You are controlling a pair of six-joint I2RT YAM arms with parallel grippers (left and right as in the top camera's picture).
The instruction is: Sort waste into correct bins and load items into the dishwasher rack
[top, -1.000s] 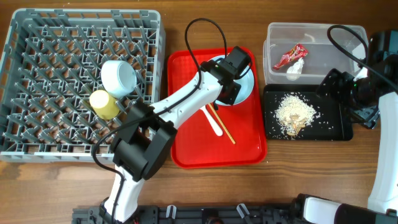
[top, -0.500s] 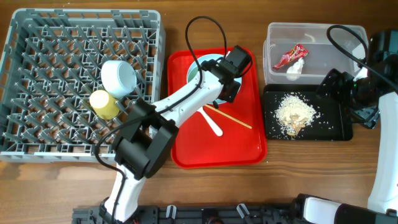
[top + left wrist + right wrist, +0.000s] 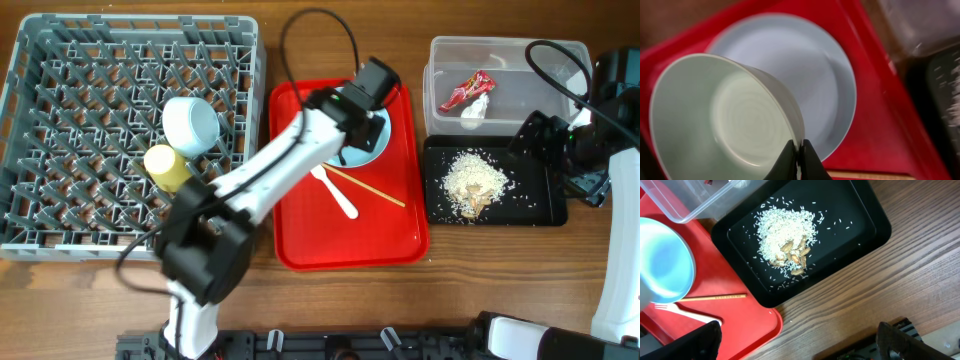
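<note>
My left gripper lifts next, swings over the rack's far end [image 3: 188, 69], tilts the bowl on edge and lowers it, since the rack stands empty beyond the second bowl.
My left gripper [image 3: 800, 150] is shut on the rim of a pale green bowl [image 3: 725, 115], held tilted just above the pale blue plate [image 3: 805, 75] on the red serving tray [image 3: 340, 240]. In the overhead view the arm hides most of the bowl, and the plate [image 3: 372, 148] shows beside the left gripper [image 3: 352, 118]. A white fork [image 3: 337, 192] and a wooden chopstick [image 3: 366, 187] lie on the red tray. The grey rack [image 3: 130, 25] holds a second bowl [image 3: 190, 125] and the yellow cup [image 3: 168, 167]. My right gripper [image 3: 800, 345] is open and empty above the wood beside the black tray [image 3: 855, 225].
The clear tub [image 3: 505, 50] holds the red wrapper [image 3: 465, 90] and the white paper wad [image 3: 475, 110]. The black tray [image 3: 535, 205] holds rice-like scraps [image 3: 475, 182]. A black cable loops over the red tray's back edge. Bare wood lies along the front.
My left gripper has lifted the green bowl off the plate and drawn it slightly back and left. The chopstick swung from steeply diagonal to nearly flat. The right arm has not moved.
</note>
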